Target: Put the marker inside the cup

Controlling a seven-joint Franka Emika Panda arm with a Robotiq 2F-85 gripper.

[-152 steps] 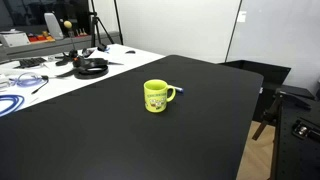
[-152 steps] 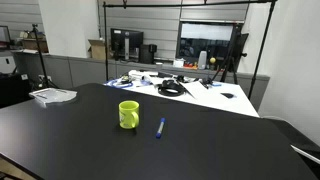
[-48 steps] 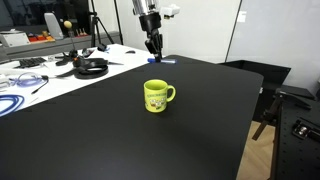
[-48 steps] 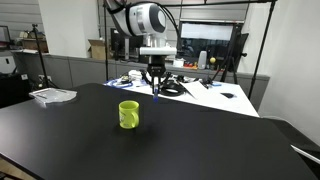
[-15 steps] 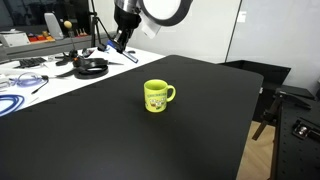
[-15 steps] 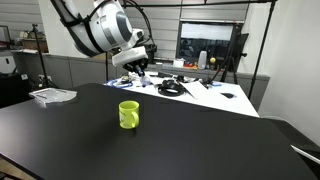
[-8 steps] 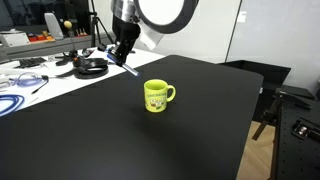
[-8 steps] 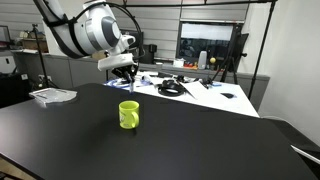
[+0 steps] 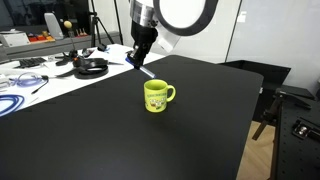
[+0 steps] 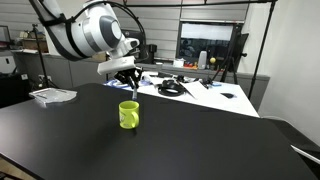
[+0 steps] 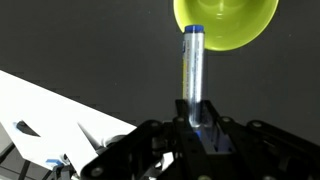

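I need to lower my gripper so the marker's tip goes from above the cup's rim to inside the cup's opening [image 9: 156,84] [image 11: 229,20], and then let go of the marker, because that opening is below.
The yellow-green cup [image 9: 157,96] stands upright on the black table [image 9: 120,140], handle to the right; it also shows in an exterior view [image 10: 129,114]. My gripper [image 9: 137,58] hangs just above and behind it, shut on the marker [image 9: 144,69], whose free end slants down towards the cup's rim. In an exterior view the gripper [image 10: 127,78] sits above and behind the cup. In the wrist view the bluish marker [image 11: 192,65] sticks out from the gripper [image 11: 197,125] and its tip overlaps the cup's open mouth [image 11: 225,22].
A white table [image 9: 60,72] behind the black one carries black headphones [image 9: 92,67], cables and blue cable coils [image 9: 12,100]. A flat, silvery thing [image 10: 52,96] lies on the black table's far side. A dark chair [image 9: 282,102] stands off the table's edge.
The arm has picked up the marker from the black table, carried it towards the cup and lowered it; the gripper now hangs just above the cup. The cup has not moved.
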